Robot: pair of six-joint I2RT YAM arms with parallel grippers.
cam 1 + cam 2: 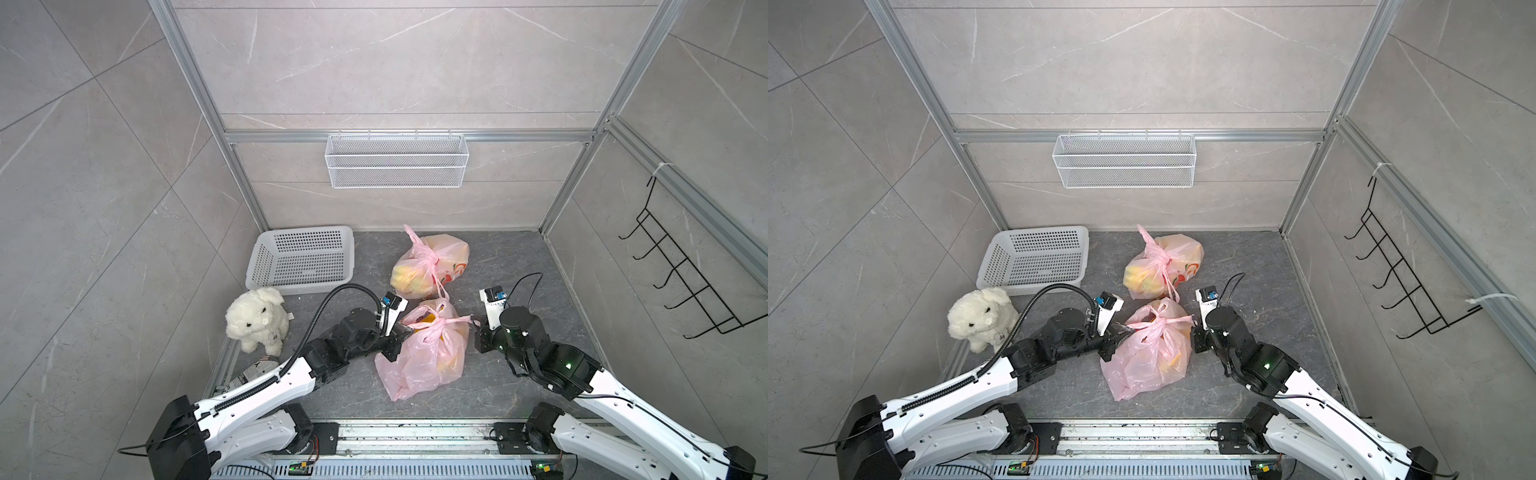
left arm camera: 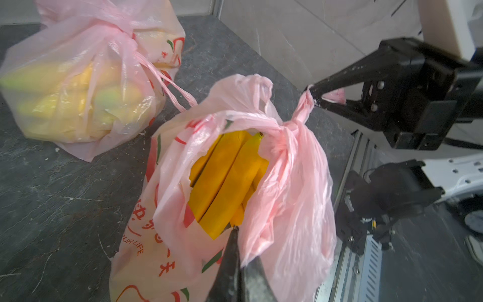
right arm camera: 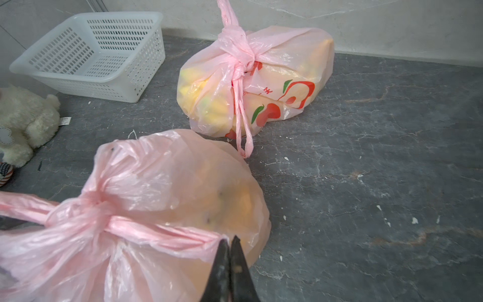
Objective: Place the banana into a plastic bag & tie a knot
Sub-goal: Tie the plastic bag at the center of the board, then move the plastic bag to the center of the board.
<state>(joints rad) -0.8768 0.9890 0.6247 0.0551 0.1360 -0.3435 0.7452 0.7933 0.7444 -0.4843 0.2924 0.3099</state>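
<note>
I need to move my left gripper away from the knot toward the white plush toy [image 1: 256,320], pull the bag's handle tight and let go of the handle's end, because the bag's opening is still wide open.
A pink plastic bag [image 1: 419,361] [image 1: 1142,365] lies on the dark floor between my two arms. Yellow bananas [image 2: 224,183] show through its half-open mouth. Its two handles cross in a knot [image 1: 436,328] [image 2: 283,138] [image 3: 96,209] above the fruit. My left gripper [image 1: 405,328] [image 1: 1121,328] [image 2: 236,230] is shut on the handle end at the bag's left side. On the right, my right gripper [image 1: 473,322] [image 1: 1192,322] [image 3: 229,240] [image 2: 312,94] is shut on the other handle end, which is stretched taut from the knot.
A second pink bag [image 1: 428,266] [image 3: 256,78], tied and full of fruit, lies just behind. A white plastic basket [image 1: 301,259] stands at the back left, with a white plush toy [image 1: 257,318] in front of it. A wire basket [image 1: 397,160] and a black hook rack [image 1: 685,282] hang on the walls.
</note>
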